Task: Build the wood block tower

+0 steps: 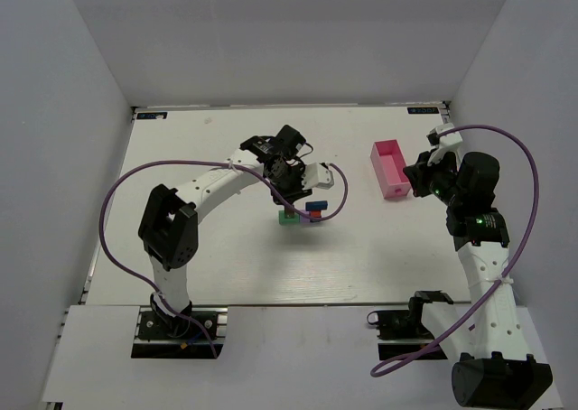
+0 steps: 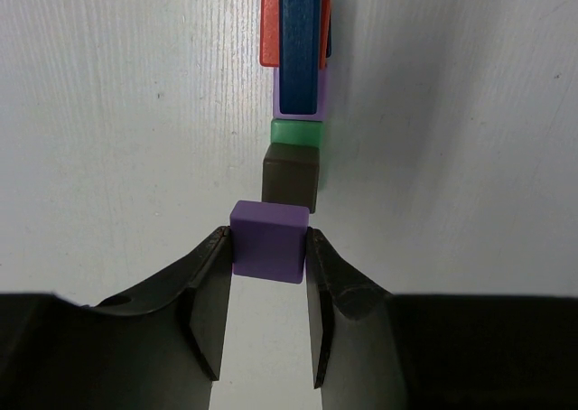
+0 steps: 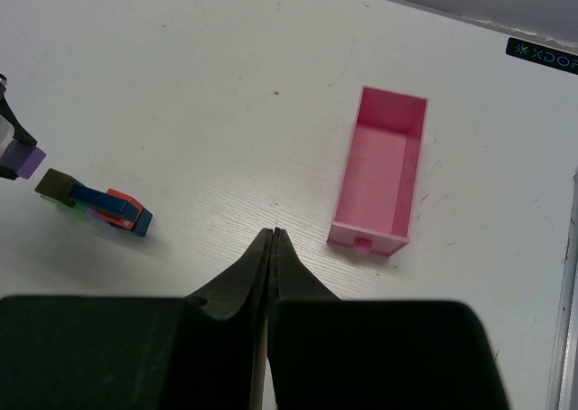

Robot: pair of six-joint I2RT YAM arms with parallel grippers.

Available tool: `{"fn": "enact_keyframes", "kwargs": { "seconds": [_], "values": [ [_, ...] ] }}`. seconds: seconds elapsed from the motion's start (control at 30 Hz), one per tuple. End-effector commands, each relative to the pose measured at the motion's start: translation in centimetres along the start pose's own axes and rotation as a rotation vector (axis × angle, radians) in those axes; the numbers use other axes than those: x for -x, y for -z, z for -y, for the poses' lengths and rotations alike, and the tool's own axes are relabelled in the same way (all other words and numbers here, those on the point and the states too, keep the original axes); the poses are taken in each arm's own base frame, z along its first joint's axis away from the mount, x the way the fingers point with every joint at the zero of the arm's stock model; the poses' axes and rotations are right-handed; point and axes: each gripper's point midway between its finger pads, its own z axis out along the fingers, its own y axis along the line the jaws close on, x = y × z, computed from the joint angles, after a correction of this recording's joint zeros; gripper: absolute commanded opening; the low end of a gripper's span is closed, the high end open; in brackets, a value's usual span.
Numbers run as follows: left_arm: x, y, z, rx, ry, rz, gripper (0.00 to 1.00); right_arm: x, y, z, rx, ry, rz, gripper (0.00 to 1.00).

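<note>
I should gently move my left gripper over and down onto the brown block's top [image 2: 291,181] next and let go of the purple block [image 2: 269,243], because that top is still bare beside it.
The wood block tower [image 1: 302,213] is a small cluster on the table. In the left wrist view it runs away from me: a brown block [image 2: 290,177], a green block [image 2: 297,133], a purple one [image 2: 298,105], a dark blue plank [image 2: 299,40] and a red-orange block [image 2: 269,29]. My left gripper [image 2: 267,238] is shut on a loose purple block [image 2: 269,243], held just short of the brown block. In the right wrist view the cluster [image 3: 95,202] and the held purple block [image 3: 23,162] show at far left. My right gripper [image 3: 273,232] is shut and empty, above the table.
An empty pink tray [image 1: 390,168] lies at the right, close to my right gripper [image 1: 415,171]; it also shows in the right wrist view [image 3: 379,171]. White walls enclose the table on three sides. My left gripper [image 1: 293,193] hangs over the cluster.
</note>
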Motion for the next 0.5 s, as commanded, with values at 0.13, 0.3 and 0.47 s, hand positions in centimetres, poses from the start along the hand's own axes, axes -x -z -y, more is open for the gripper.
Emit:
{"fn": "enact_keyframes", "kwargs": {
  "seconds": [0.13, 0.3, 0.47],
  "values": [
    [0.3, -0.7, 1.1, -0.058, -0.016, 0.018, 0.03, 1.4, 0.4, 0.1, -0.003, 0.033, 0.055, 0.00],
    [0.7, -1.0, 1.2, -0.062, -0.025, 0.019, 0.06, 1.2, 0.3, 0.0, 0.003, 0.032, 0.049, 0.00],
    [0.5, -1.4, 1.2, -0.070, -0.022, 0.012, 0.07, 1.3, 0.3, 0.0, 0.001, 0.032, 0.053, 0.00]
  ]
}}
